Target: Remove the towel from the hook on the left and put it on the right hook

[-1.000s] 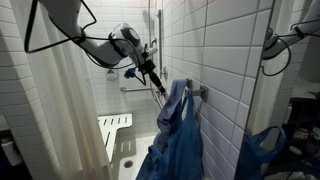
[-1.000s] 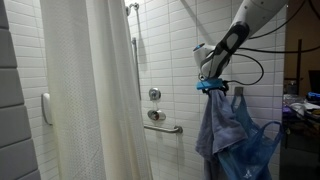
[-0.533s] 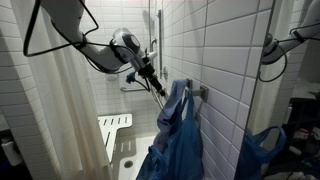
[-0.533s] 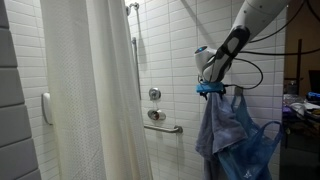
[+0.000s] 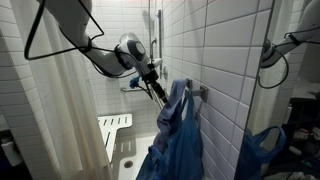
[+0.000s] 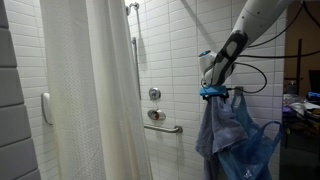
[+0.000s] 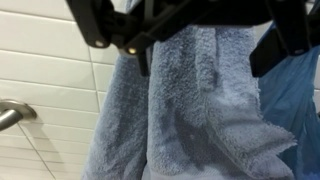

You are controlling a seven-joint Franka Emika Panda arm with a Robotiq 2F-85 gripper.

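My gripper eases down and slightly toward the wall hook next, then closes on the towel. The towel's top [image 6: 217,102] [image 7: 203,62] hangs just below it, between its open fingers.
The slate grey-blue towel [image 5: 174,103] hangs limp from a wall hook [image 5: 203,92] on the tiled wall. It shows in both exterior views [image 6: 220,125] and fills the wrist view [image 7: 190,110]. A brighter royal-blue bag [image 6: 262,150] hangs beside and under it; it also shows in an exterior view [image 5: 185,150] and at the right edge of the wrist view [image 7: 298,105]. My gripper [image 5: 158,90] is at the towel's top edge [image 6: 212,93]. It is open, with a black finger on each side of the upper towel [image 7: 200,55]. A second hook shows.
A white shower curtain [image 6: 95,90] hangs to one side. A metal grab bar [image 6: 165,127] and valve are on the back wall; the bar's end shows in the wrist view [image 7: 10,112]. A white shower seat [image 5: 115,125] stands below. A reflective panel [image 5: 280,90] borders the tiles.
My gripper has moved a little lower and closer to the towel's top near the hook. The towel and bag hang as before.
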